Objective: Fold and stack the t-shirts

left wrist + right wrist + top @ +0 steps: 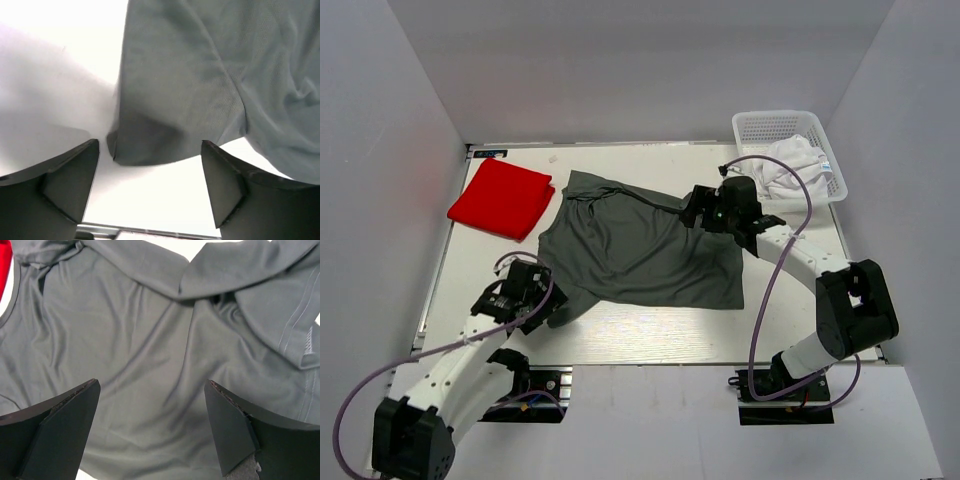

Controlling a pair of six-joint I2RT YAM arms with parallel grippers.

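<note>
The right gripper moves back and down onto the grey shirt's free near corner (739, 304) next, opposite my left gripper's corner.
The dark grey t-shirt (640, 250) lies spread and wrinkled in the middle of the table. The red t-shirt (502, 198) lies folded at the far left. The white t-shirt (788, 168) is bunched in the basket. My left gripper (548, 305) is open at the grey shirt's near-left corner; in the left wrist view that corner (150, 145) lies just beyond the fingers (225, 185). My right gripper (695, 212) is open above the shirt's far-right edge; in the right wrist view grey cloth (150, 365) fills the space between the fingers (230, 425).
A white mesh basket (760, 127) stands at the far right corner. White walls enclose the table on three sides. Bare table top (650, 335) shows along the near edge. A sliver of red cloth (4, 260) shows at the right wrist view's left edge.
</note>
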